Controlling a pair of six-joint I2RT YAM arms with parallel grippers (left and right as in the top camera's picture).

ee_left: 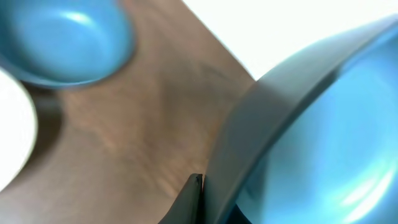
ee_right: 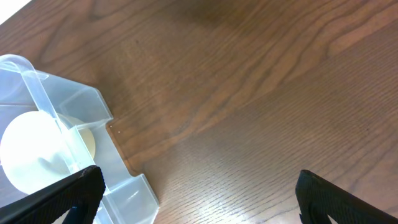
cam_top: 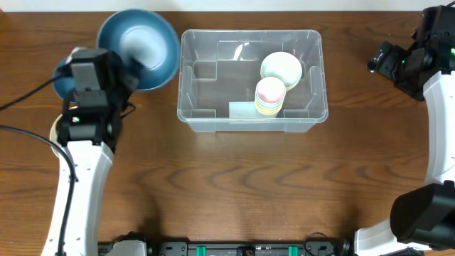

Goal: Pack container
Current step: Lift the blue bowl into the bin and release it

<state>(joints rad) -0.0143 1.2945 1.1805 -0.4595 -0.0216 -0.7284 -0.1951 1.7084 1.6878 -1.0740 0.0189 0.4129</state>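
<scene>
My left gripper moves across and down next and releases the blue bowl, since the empty left part of the container's bottom lies below the gripper, to its right in the overhead view.
The clear plastic container stands at the table's middle back. Inside it are a white bowl and a stack of pastel cups. My left gripper is shut on the rim of a large blue bowl, held tilted just left of the container. In the left wrist view one finger presses against the bowl's grey outer wall. My right gripper is open and empty over bare wood, right of the container's corner. It also shows in the overhead view.
A smaller blue bowl sits on the table under my left arm, partly visible overhead. A white dish lies next to it, its edge showing overhead. The white bowl also shows through the container wall.
</scene>
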